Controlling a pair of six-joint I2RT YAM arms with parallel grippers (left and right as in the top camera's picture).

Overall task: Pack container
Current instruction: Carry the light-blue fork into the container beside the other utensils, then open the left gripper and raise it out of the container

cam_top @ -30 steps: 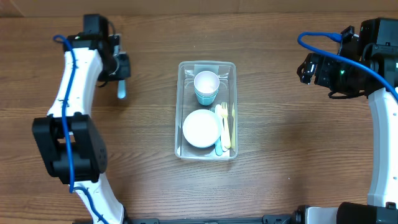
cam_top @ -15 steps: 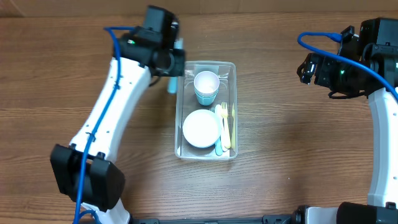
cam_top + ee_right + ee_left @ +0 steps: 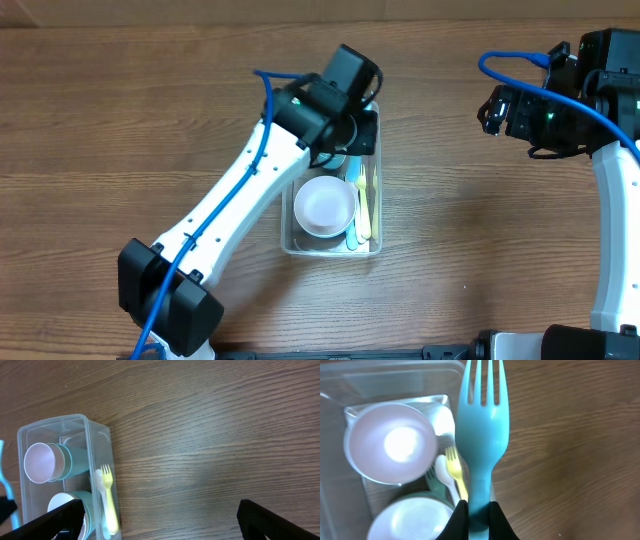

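Observation:
My left gripper is above the cutlery beside the bowl, which lies back toward my base, so next it should go back and down over the cutlery and let go of the teal fork (image 3: 482, 430).
The clear plastic container (image 3: 288, 238) sits mid-table. It holds a teal bowl (image 3: 323, 206), a teal cup (image 3: 390, 442), a yellow fork (image 3: 364, 205) and other cutlery. My left gripper (image 3: 475, 512) is shut on a teal fork (image 3: 482, 430), held above the container's far end near its right wall. In the overhead view the left gripper (image 3: 345, 125) hides the cup. My right gripper (image 3: 157, 517) is open and empty, well off to the right of the container (image 3: 95, 430); overhead it is at the far right (image 3: 500, 110).
Bare wooden table (image 3: 470, 220) lies around the container. The left arm (image 3: 240, 200) stretches diagonally from the lower left over the container's left side.
My left arm has swung right with the teal fork, from the table's left side to above the container's far end. The right arm has not moved.

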